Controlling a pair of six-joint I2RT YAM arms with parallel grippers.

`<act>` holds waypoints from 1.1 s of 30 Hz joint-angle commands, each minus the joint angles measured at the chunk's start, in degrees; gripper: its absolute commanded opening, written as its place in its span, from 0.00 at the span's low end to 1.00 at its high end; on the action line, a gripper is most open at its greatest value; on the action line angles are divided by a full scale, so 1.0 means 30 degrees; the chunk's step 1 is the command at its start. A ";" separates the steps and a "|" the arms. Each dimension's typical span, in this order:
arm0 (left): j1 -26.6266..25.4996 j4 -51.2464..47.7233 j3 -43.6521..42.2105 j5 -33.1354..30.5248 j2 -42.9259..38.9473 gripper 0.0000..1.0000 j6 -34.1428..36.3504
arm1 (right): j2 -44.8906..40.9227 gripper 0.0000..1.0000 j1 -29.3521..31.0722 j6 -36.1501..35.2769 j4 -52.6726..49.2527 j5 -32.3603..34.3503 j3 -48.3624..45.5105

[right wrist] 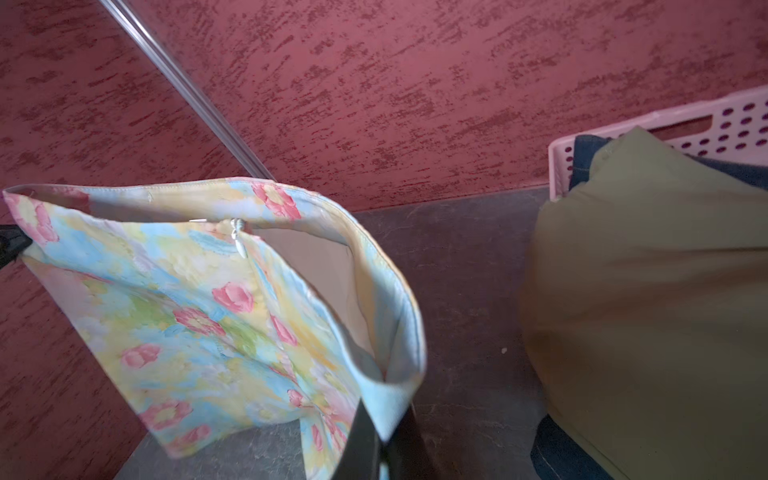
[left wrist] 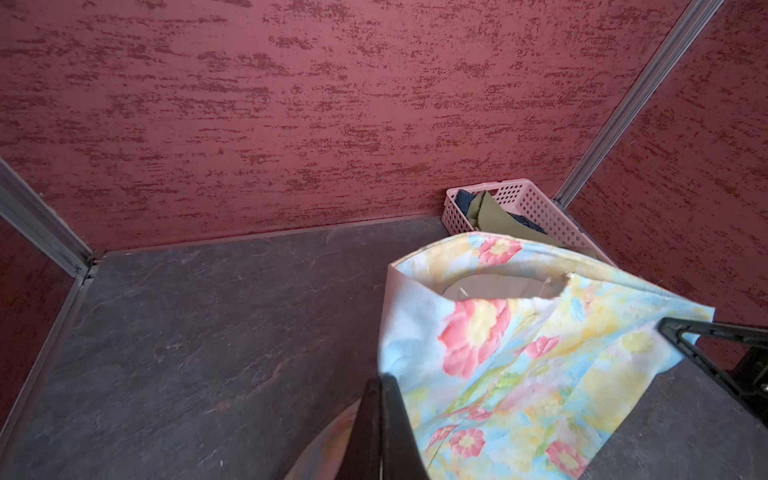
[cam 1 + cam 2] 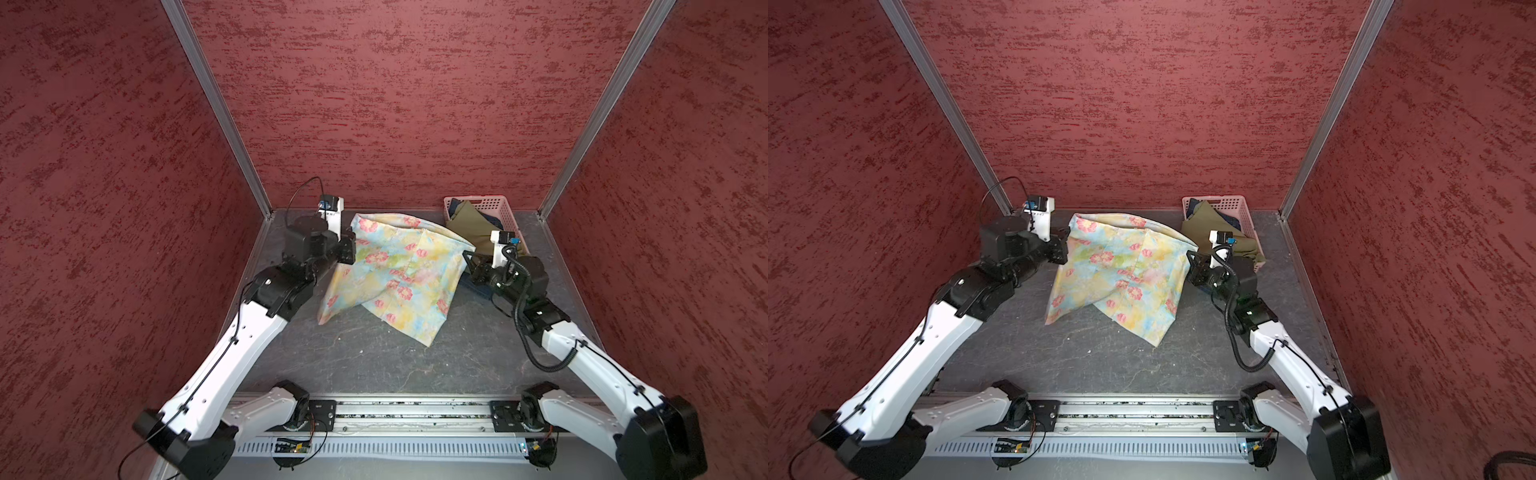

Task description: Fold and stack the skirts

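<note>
The robot's left gripper has bare tabletop below and outward of it, so next it will carry the end of the waistband outward, lower it flat onto that open space, and let go.
The pale floral skirt (image 3: 395, 274) hangs between both grippers by its waistband, with the hem clear of the table. My left gripper (image 3: 351, 245) is shut on the waistband's left end (image 2: 399, 332). My right gripper (image 3: 467, 255) is shut on its right end (image 1: 395, 399). The waistband gapes open between them, showing the lining and a zip pull (image 1: 237, 237). The olive-green skirt (image 3: 469, 224) spills out of the pink basket (image 3: 494, 203) at the back right, just behind my right gripper. The dark denim skirt (image 1: 590, 153) lies under it, mostly hidden.
The dark slate table (image 3: 374, 361) lies bare in front of the hanging skirt and to its left (image 2: 208, 332). Red walls close the back and both sides. The arms' metal rail (image 3: 415, 411) runs along the front edge.
</note>
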 commanded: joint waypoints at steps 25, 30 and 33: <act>0.7883 0.0818 -0.1592 0.4261 0.7904 0.00 -0.3395 | 1.5776 0.00 0.0251 0.0818 -0.5401 -0.5676 1.3833; 0.8717 0.1968 -0.0373 0.3529 1.1957 0.13 -0.4761 | 2.0035 0.40 0.0354 -0.0001 -0.1800 -0.5089 1.6342; 0.8687 0.2170 0.0438 0.2652 1.1806 0.38 -0.4851 | 1.9631 0.75 0.0336 -0.1217 -0.2007 -0.3582 1.7185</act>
